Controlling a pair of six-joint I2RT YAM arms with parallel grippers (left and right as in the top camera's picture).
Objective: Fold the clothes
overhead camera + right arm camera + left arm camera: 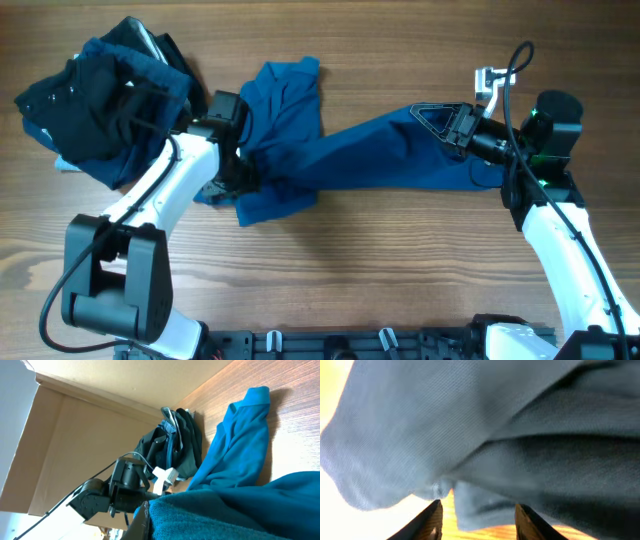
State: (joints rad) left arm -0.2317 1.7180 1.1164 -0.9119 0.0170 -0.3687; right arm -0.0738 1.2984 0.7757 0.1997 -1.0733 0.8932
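My right gripper lowers the raised end back onto the bare wood at the garment's near edge next and lets go, since that is below and back of it.
A blue garment [370, 150] stretches across the table from the left centre to the right. It is bunched and crumpled at its left end. My left gripper [238, 165] is at that bunched end. In the left wrist view its fingers [480, 520] are apart, and a hanging edge of the blue cloth [520, 425] lies between them just above the wood. My right gripper [440, 118] is shut on the garment's right end and holds it taut. In the right wrist view the cloth [240, 510] presses against the one visible finger [150, 525].
A pile of dark navy and black clothes [100, 100] lies at the table's far left corner and also shows in the right wrist view [172, 445]. The left arm [120, 490] is in front of it. Bare wood lies along the front of the table [380, 270].
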